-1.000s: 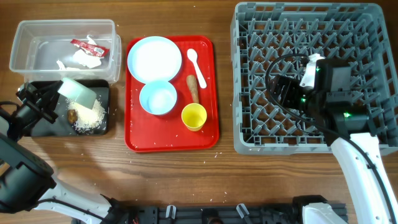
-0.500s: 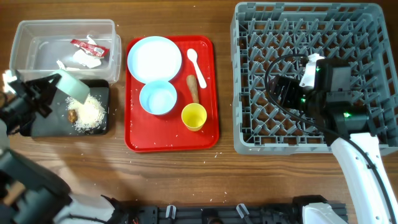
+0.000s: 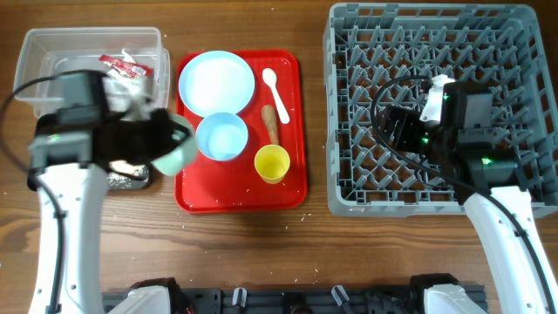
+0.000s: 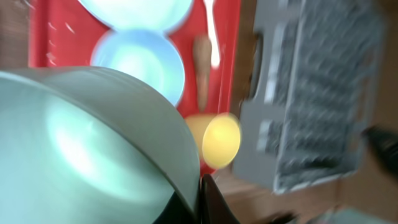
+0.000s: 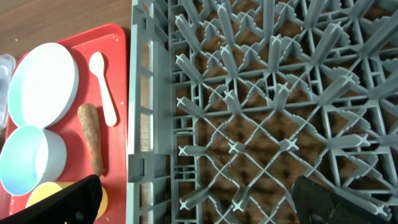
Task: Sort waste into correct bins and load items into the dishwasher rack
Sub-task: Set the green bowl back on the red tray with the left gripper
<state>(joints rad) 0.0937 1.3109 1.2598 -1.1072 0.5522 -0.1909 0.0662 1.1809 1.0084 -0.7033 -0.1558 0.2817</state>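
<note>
I will next move the bowl in my left gripper back and down onto the red tray's bare near corner, and I will release it there.
My left gripper is shut on the rim of the pale green bowl and holds it over the left edge of the red tray; in the left wrist view the bowl fills the lower left, with two dark fingers at its rim. On the red tray lie the pale plate, blue bowl, yellow cup, white spoon and brown stick. My right gripper hovers open and empty over the grey rack; its fingers stand wide apart above the lattice floor.
The clear tub at back left holds the red-and-white wrapper. The black tray with rice crumbs is mostly hidden under my left arm. The red tray sits between bins and rack. Crumbs dot the wood.
My left arm has swung right from over the black tray, carrying the green bowl to the red tray's left edge. The right arm has not moved.
</note>
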